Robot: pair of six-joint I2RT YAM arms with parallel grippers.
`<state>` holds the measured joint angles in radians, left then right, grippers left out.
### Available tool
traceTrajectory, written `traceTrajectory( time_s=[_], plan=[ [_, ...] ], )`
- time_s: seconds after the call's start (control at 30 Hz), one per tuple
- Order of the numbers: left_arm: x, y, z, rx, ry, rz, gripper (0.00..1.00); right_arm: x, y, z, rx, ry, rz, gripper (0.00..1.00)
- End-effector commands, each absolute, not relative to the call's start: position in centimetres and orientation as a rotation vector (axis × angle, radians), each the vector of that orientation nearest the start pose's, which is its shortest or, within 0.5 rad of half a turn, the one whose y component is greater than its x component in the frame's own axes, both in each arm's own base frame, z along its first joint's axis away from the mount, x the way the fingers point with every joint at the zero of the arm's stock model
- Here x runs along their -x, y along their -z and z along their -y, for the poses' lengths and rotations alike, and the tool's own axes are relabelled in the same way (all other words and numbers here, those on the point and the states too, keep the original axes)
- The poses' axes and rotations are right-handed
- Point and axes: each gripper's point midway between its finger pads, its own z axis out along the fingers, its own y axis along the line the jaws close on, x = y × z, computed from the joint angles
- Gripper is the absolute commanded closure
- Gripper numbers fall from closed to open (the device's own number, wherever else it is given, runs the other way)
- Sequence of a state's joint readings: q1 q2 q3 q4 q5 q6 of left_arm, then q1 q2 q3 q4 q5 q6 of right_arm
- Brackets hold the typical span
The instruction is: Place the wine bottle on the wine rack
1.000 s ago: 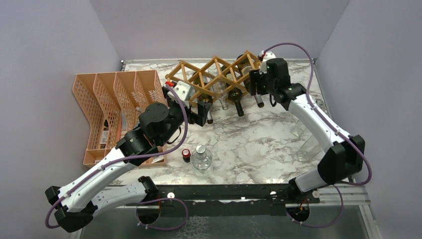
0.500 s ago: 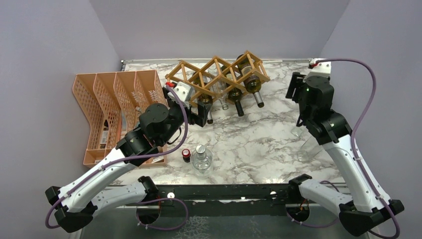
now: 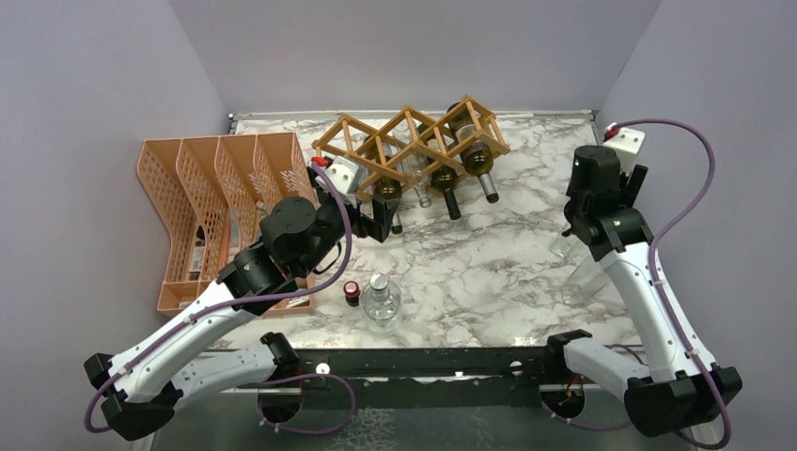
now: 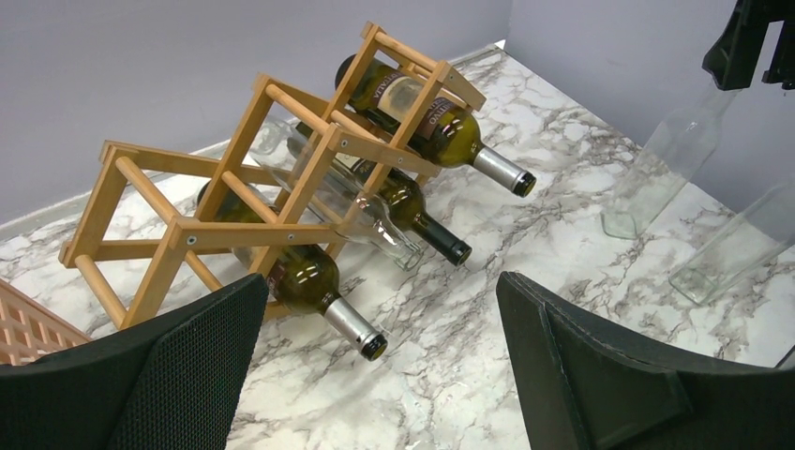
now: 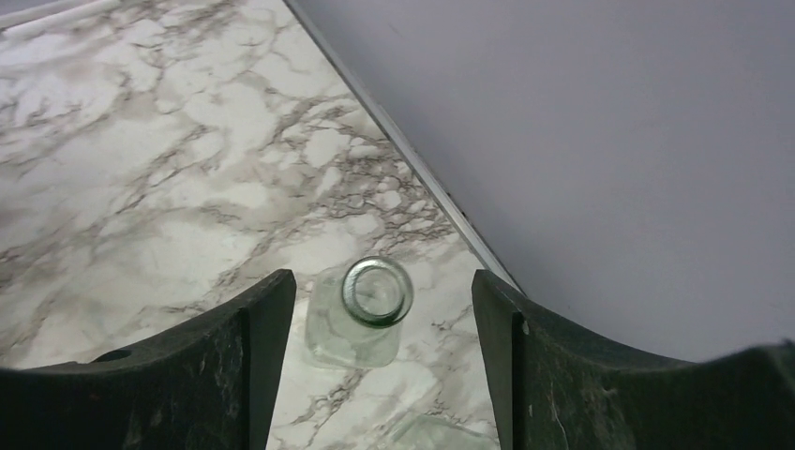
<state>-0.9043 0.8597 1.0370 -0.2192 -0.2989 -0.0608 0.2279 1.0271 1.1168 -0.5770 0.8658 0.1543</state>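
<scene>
I will lower my right gripper around the clear bottle's neck (image 5: 377, 293) and close on it, because the round opening of the upright clear bottle already shows between the open fingers.
The light-brown wooden wine rack (image 3: 414, 141) stands at the back of the marble table, and also shows in the left wrist view (image 4: 281, 159). It holds three dark wine bottles (image 3: 479, 162) and a clear one (image 4: 366, 214), necks pointing forward. My left gripper (image 3: 381, 218) is open and empty just in front of the rack's left end; the lowest dark bottle's neck (image 4: 349, 326) lies ahead between its fingers. My right gripper (image 3: 581, 228) is open, just above the mouth of an upright clear glass bottle (image 5: 377, 292) near the right wall, not touching it.
A second upright clear bottle (image 4: 741, 246) stands next to the first by the right wall. A clear capped bottle (image 3: 381, 301) and a small red-capped item (image 3: 351, 291) stand near the front edge. An orange mesh file organiser (image 3: 216, 202) fills the left side.
My right arm has pulled away from the rack's right end, leaving a dark bottle in its cell, and swung to the right wall above the clear bottle. The left arm has barely moved.
</scene>
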Motion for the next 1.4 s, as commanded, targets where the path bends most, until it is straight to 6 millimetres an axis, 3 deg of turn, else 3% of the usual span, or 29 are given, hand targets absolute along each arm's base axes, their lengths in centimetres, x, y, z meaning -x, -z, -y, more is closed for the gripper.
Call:
traceTrajectory(
  time_s=[0.0, 0.23, 0.4, 0.6, 0.9, 1.07, 1.17, 1.37],
  plan=[
    [-23.1, -37.5, 22.1, -0.435, 0.55, -1.541, 0.01, -30.3, -28.9, 7.5, -0.542, 0.596, -1.849, 0.28],
    [-23.2, -37.3, 22.1, -0.434, 0.548, -1.549, 0.01, -30.8, -26.3, 6.6, -0.543, 0.492, -1.884, 0.29],
    [-23.3, -37.2, 22.4, -0.447, 0.545, -1.551, 0.01, -30.6, -25.1, 6.6, -0.553, 0.491, -1.897, 0.36],
    [-23.5, -37.1, 22.6, -0.455, 0.534, -1.554, 0.01, -30.0, -24.9, 8.1, -0.607, 0.581, -1.826, 0.43],
    [-23.6, -37.0, 22.7, -0.459, 0.534, -1.555, 0.01, -30.9, -24.6, 8.8, -0.631, 0.599, -1.804, 0.47],
    [-23.7, -37.0, 22.7, -0.457, 0.531, -1.554, 0.01, -30.4, -25.1, 9.4, -0.675, 0.625, -1.77, 0.57],
    [-23.8, -36.9, 23.1, -0.466, 0.537, -1.558, 0.01, -30.2, -25.8, 9.3, -0.663, 0.606, -1.76, 0.73],
    [-23.9, -36.7, 23.9, -0.481, 0.554, -1.559, 0.01, -30.9, -27.1, 7.2, -0.546, 0.469, -1.806, 0.9]
  ],
)
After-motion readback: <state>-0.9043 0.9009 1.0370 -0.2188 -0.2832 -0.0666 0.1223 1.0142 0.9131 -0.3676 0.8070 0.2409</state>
